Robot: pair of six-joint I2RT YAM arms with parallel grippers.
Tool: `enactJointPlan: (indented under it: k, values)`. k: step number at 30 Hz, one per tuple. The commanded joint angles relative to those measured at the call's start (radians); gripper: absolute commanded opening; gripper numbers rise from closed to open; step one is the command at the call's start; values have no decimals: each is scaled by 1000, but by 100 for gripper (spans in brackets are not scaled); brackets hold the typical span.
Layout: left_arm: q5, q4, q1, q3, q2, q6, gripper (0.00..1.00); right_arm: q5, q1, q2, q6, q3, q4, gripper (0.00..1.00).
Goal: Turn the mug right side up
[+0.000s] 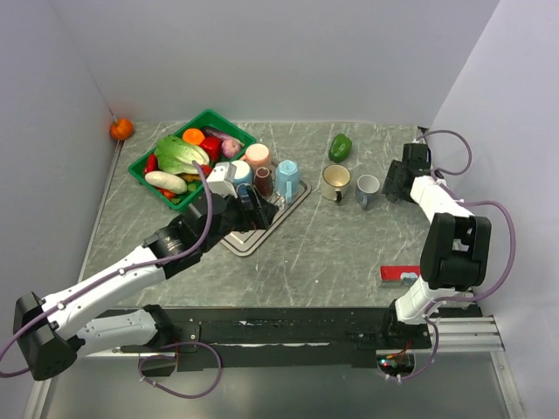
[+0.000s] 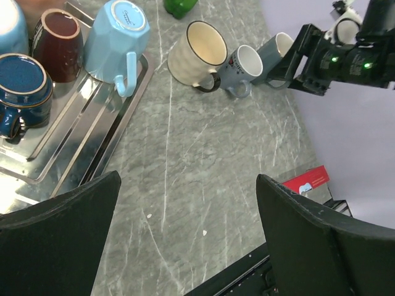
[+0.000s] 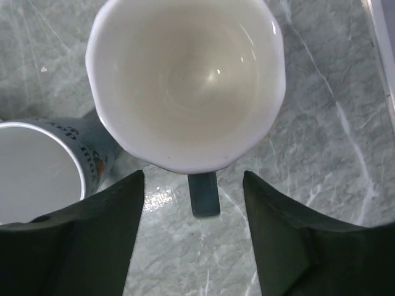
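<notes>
The light blue mug is still upside down on the tray point(image 1: 262, 234), so the robot's left gripper will next move outward and down to close on the light blue mug's handle.
The mug point(image 3: 185, 80), blue-grey outside and white inside, stands upright on the marble table point(image 3: 321, 123) with its mouth up. Its handle point(image 3: 203, 192) points back between the fingers of my right gripper point(image 3: 192, 177), which is open and touches nothing. The left wrist view shows this mug point(image 2: 276, 54) just in front of the right gripper point(image 2: 297, 58). From the top camera the right gripper point(image 1: 390, 185) covers it. My left gripper point(image 2: 188, 182) hangs wide open and empty over the table, by the metal tray point(image 1: 262, 234) in the top view point(image 1: 249, 209).
A grey printed mug point(image 1: 368, 188) and a cream mug point(image 1: 335, 182) stand upright just left of the task mug. The tray holds upside-down mugs, one light blue point(image 1: 286, 176). Also here: a green basket point(image 1: 138, 172) of vegetables, a green pepper point(image 1: 340, 147), a red box point(image 1: 400, 276).
</notes>
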Motion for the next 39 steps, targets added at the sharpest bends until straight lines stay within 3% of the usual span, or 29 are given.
enactJointPlan:
  k: [1,5,12,16,21,28,39]
  values:
    - [-18,6,-3,70,42,45,96,61,21,-107,16,111,-94,77]
    - [-48,-1,-3,148,162,89,96,72,59,-193,33,173,-162,86]
    - [-125,-24,-1,350,460,131,96,-53,190,-365,73,115,-147,88]
    - [-221,-134,-1,543,649,39,96,-40,280,-479,119,50,-102,87]
    - [-300,-265,3,711,874,-48,99,-30,296,-580,174,-42,-84,85]
    - [-275,-241,23,757,1006,-53,85,-18,296,-663,185,-80,-92,85]
    - [-282,-146,63,774,1089,-30,63,-35,296,-672,188,-91,-79,85]
